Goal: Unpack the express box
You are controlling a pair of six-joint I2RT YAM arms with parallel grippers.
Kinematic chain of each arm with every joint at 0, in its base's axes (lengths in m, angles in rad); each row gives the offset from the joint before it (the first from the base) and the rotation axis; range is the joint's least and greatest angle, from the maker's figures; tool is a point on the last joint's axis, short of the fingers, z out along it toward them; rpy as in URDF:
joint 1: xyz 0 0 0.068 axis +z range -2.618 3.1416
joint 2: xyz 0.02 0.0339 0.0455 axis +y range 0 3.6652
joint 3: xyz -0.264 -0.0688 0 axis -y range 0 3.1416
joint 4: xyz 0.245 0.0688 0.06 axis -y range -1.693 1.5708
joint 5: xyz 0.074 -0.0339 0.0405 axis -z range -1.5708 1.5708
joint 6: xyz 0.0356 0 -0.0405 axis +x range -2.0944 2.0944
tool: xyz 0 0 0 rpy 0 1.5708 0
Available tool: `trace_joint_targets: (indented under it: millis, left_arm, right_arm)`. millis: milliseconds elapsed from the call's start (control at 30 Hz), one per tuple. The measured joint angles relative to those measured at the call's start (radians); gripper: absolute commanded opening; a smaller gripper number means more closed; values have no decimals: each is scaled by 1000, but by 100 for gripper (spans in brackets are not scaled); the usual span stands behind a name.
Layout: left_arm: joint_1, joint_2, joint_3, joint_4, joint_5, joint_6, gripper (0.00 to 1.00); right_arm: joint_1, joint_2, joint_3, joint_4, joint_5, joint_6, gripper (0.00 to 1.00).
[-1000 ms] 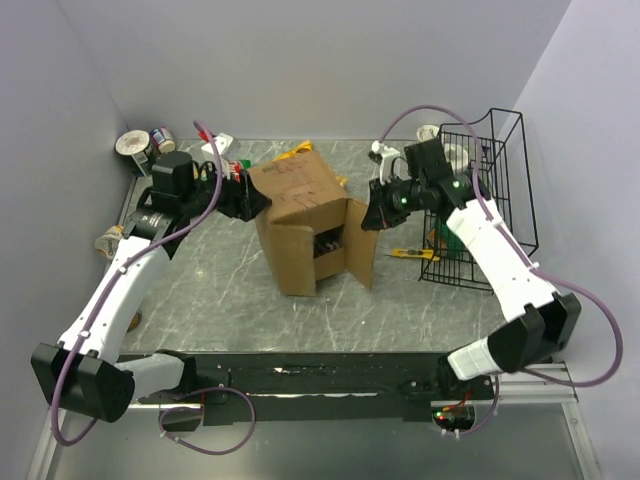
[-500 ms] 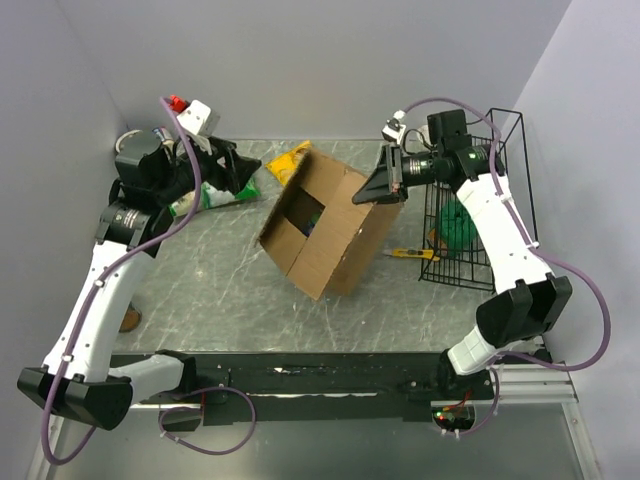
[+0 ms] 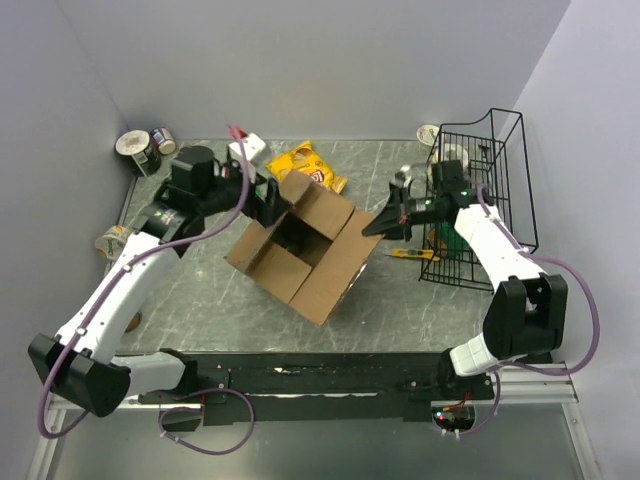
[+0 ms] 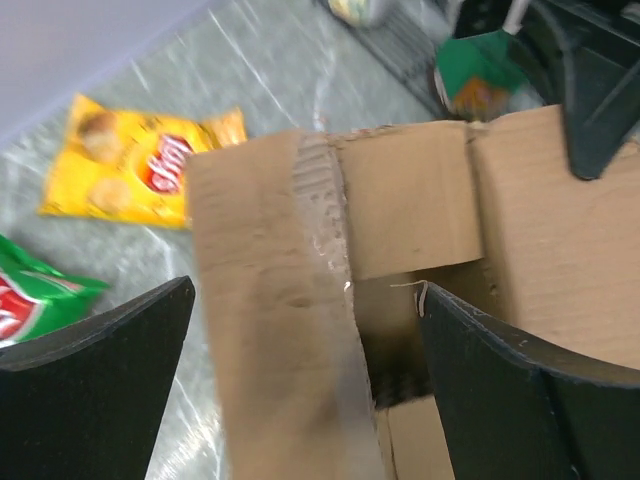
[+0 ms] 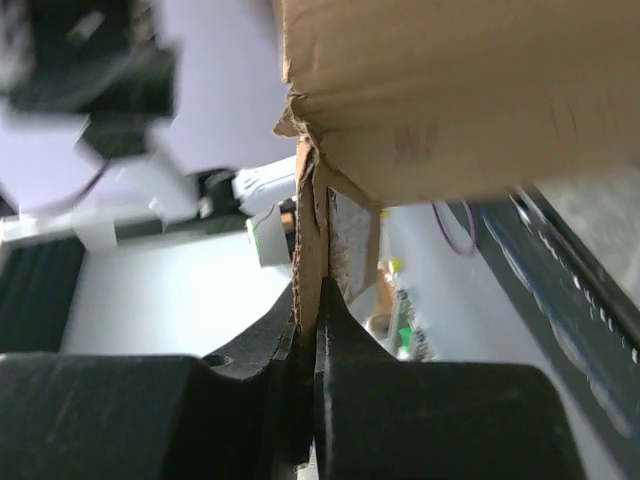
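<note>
I will next tilt my left gripper more steeply downward and then close it on the flap's edge, because the upright flap nearest the green packet is between its open fingers.
The express box (image 3: 330, 255), a brown cardboard carton, lies tilted mid-table with its flaps spread and its dark inside facing up. My left gripper (image 3: 272, 200) is at its back-left flap. In the left wrist view its jaws (image 4: 308, 290) stand wide open, astride that upright flap (image 4: 270, 330) with a gap on each side. My right gripper (image 3: 385, 222) is shut on the carton's right-hand flap. In the right wrist view its fingers (image 5: 345, 350) pinch the corrugated edge (image 5: 310, 230) flat between them.
A yellow snack bag (image 3: 305, 165) lies behind the carton, and a green packet (image 4: 30, 295) lies left of it. A black wire basket (image 3: 505, 112) with a green item stands at the right, with a yellow cutter (image 3: 413, 254) beside it. Tape rolls and cans (image 3: 140, 145) sit back left.
The carton turned from having its opening toward the front to having it face up. My left gripper swung back to the flap and opened wider. The right gripper moved with its flap.
</note>
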State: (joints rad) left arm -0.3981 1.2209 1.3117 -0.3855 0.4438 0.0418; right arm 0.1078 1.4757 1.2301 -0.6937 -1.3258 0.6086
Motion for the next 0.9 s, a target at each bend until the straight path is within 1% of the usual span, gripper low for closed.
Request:
trace_joint_targets:
  millis: [167, 300, 400, 533, 600, 733, 833, 867, 900]
  left_arm:
    - [-90, 68, -10, -26, -102, 46, 97]
    - [-135, 110, -10, -47, -174, 64, 96]
    - [-164, 110, -10, -72, -219, 90, 97]
    - [-224, 102, -12, -113, -319, 156, 96]
    - [-254, 102, -14, -134, -366, 194, 98]
    - [-319, 99, -36, -157, -507, 292, 99]
    - [-349, 92, -68, -156, -602, 361, 89]
    - [-355, 92, -75, -159, -637, 385, 80]
    - [-357, 93, -79, -162, -669, 404, 75]
  right_arm:
    - [13, 32, -39, -53, 76, 3, 0]
    - [12, 30, -37, -64, 84, 0, 0]
    - [12, 30, -37, -69, 88, 0, 0]
    - [12, 30, -37, -69, 88, 0, 0]
    - [12, 30, -37, -69, 89, 0, 0]
    - [8, 30, -37, -69, 89, 0, 0]
    - [6, 30, -37, -70, 89, 0, 0]
    - [6, 30, -37, -70, 89, 0, 0]
    - [5, 30, -37, -71, 89, -1, 0]
